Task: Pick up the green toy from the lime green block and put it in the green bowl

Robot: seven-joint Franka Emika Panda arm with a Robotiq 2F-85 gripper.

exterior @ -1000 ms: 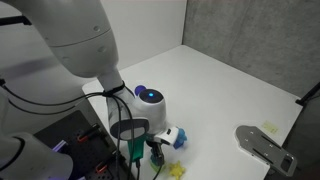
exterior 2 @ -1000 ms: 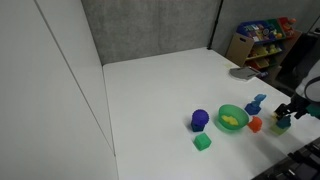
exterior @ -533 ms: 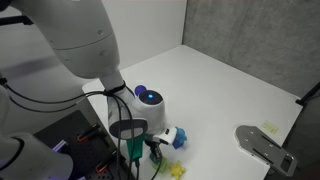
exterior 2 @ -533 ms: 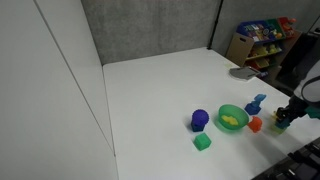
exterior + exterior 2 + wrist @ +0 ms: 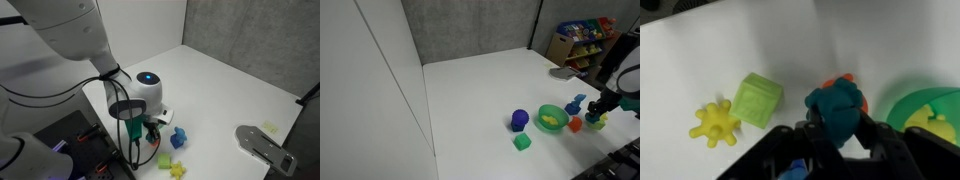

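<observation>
The gripper first needs to carry the green toy toward the right in the wrist view, so that it gets over the bowl.
In the wrist view the dark teal green toy sits between my black fingers, held above the white table. My gripper is shut on it. The lime green block lies on the table to the left of the toy, apart from it and with nothing on top. The green bowl shows at the right edge. In an exterior view the gripper hangs just right of the green bowl. In an exterior view the gripper hovers above the orange toy, beside the block.
A yellow star toy lies left of the block. An orange toy sits right behind the held toy. A blue toy, a dark blue toy and a green cube surround the bowl, which holds a yellow piece. The table's front edge is close.
The jaws went from open to shut on the green toy. The gripper has since risen off the block with the toy in it.
</observation>
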